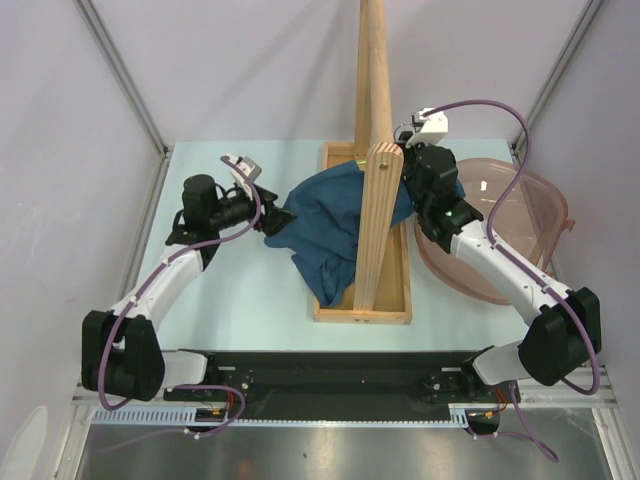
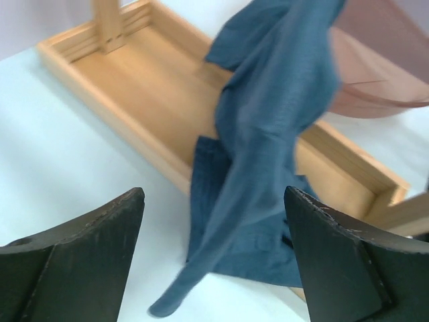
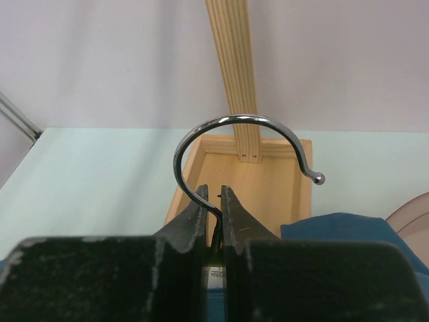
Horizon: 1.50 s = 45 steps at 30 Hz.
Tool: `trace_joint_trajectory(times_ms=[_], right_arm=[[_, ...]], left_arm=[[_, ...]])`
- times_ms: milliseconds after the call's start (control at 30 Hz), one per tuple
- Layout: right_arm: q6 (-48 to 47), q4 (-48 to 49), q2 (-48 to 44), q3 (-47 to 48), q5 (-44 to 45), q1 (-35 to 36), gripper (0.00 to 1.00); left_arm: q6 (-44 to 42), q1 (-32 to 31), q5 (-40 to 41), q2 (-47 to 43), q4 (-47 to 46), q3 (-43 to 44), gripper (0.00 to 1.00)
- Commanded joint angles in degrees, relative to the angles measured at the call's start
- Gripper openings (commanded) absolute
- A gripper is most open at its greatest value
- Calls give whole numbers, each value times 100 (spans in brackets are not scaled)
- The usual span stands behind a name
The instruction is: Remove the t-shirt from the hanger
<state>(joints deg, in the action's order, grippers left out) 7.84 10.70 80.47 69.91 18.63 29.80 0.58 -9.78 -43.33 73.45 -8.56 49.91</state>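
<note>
Next, my left gripper stays almost where it stands and closes its fingers on the shirt's hanging edge (image 1: 289, 222) (image 2: 224, 225), since cloth already lies between the open fingers.
The dark teal t-shirt (image 1: 325, 225) hangs bunched over the wooden tray, its lower end trailing onto the table in the left wrist view (image 2: 275, 100). My right gripper (image 3: 216, 191) is shut on the stem of the hanger's silver hook (image 3: 241, 119); in the top view this gripper (image 1: 408, 180) sits just right of the wooden post. The hanger's lime-green body is hidden under the shirt. My left gripper (image 1: 270, 215) is at the shirt's left edge. Its jaws (image 2: 213, 194) stand wide open, with cloth hanging ahead of and between the fingertips, not pinched.
A tall wooden post (image 1: 375, 150) rises from a wooden tray base (image 1: 395, 290) at the middle of the table. A pink translucent bowl (image 1: 510, 230) stands to the right, beside my right arm. Grey walls close in the back and sides.
</note>
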Motion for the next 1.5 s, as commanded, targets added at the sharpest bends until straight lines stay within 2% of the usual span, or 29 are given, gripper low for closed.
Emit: trace_joint_trajectory(times_ms=[0, 100, 133, 300, 333, 500, 533, 767, 900, 1033, 1333, 1467], right_arm=[[332, 240, -145, 374, 175, -62, 0], [481, 240, -154, 348, 211, -89, 0], [517, 248, -171, 348, 211, -89, 0], [596, 266, -189, 339, 272, -89, 0], [631, 257, -198, 357, 307, -97, 0], [667, 205, -198, 374, 448, -89, 0], [675, 187, -198, 383, 509, -89, 0], [834, 169, -189, 392, 834, -80, 0], [851, 82, -250, 383, 1028, -80, 0], [886, 29, -330, 322, 1256, -71, 0], [1159, -112, -532, 102, 1775, -115, 0], [1168, -182, -585, 23, 1776, -159, 0]], left_arm=[[83, -6, -922, -174, -638, 1, 86], [232, -6, -1080, 11, -735, 54, 72], [267, 2, -1116, 55, -770, 80, 63], [399, -6, -914, 433, -656, 291, 40], [417, -6, -879, 459, -613, 317, 29], [452, -6, -493, 407, -375, 467, 12], [434, 2, -405, 381, -279, 476, 2], [504, 11, 895, -357, -374, 134, 0], [750, 29, 1993, -700, -542, -8, 0], [970, 73, 2433, -753, -498, -8, 0], [1794, 327, 2330, -920, -550, 28, 0], [2525, 538, 1750, -1017, -989, -7, 0]])
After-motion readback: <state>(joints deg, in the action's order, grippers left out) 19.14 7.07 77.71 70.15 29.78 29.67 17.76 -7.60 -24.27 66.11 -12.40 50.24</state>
